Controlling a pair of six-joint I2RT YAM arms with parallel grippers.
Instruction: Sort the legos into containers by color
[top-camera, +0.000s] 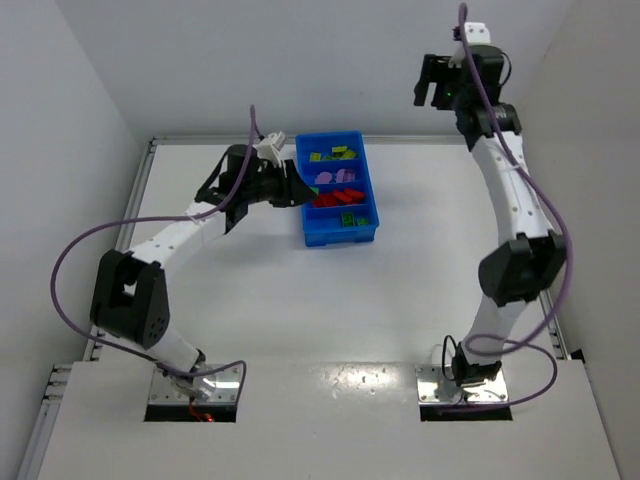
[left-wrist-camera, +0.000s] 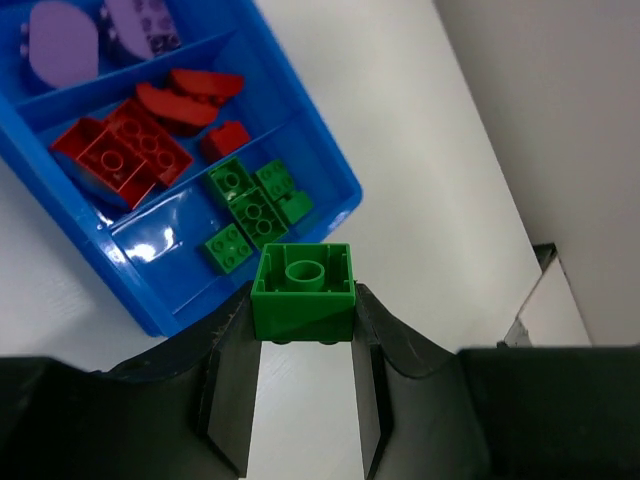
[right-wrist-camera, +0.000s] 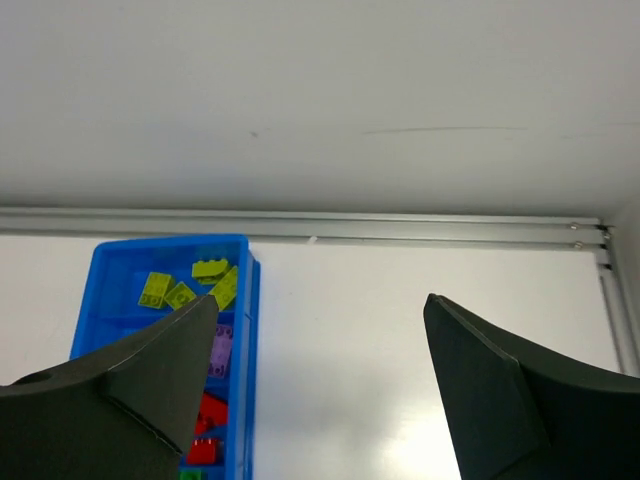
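Note:
I will next move my left gripper to the right in the top view and down over the tray's nearest section to release the green lego, because green legos are there.
The blue tray stands at the back middle of the table, with yellow-green legos in the far compartment, then purple, red and green legos in the nearest. My left gripper is shut on a green lego, held above the table just beside the tray's near corner; in the top view the left gripper is at the tray's left wall. My right gripper is open and empty, raised high at the back right.
The tray also shows in the right wrist view. An aluminium rail runs along the table's back edge under the white wall. White walls close the left, back and right sides.

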